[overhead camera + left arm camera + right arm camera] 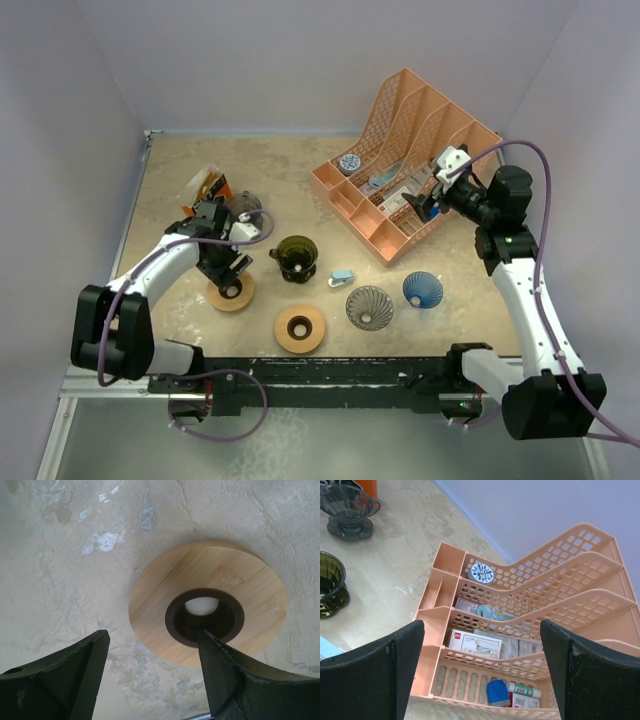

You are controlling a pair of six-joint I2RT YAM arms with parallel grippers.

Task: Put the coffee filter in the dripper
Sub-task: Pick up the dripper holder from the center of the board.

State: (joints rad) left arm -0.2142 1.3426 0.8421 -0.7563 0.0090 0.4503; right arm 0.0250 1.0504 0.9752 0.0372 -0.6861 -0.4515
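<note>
Next, my left gripper moves down over the wooden part of the ring (149, 623), one fingertip into the dark hole, one outside the ring's rim. Its open fingers already straddle it.
No coffee filter can be made out in any view. Several drippers stand on the table: a dark green glass one (297, 257) (330, 582), a smoky grey one (243, 208) (347, 507), a ribbed grey one (369, 307) and a blue one (422, 290). My left gripper (232, 270) (152, 650) hangs open just above a wooden ring (231, 291) (207, 605) with a dark centre hole; nothing is between its fingers. My right gripper (440, 180) (482, 660) is wide open and empty, held above the peach organizer (400, 170) (470, 655).
A second wooden ring (299, 328) lies near the front. An orange packet (205, 187) sits at the back left. A small pale blue item (342, 277) lies between the drippers. The organizer holds boxes, a blue-patterned disc (481, 573) and small bottles. Walls close in three sides.
</note>
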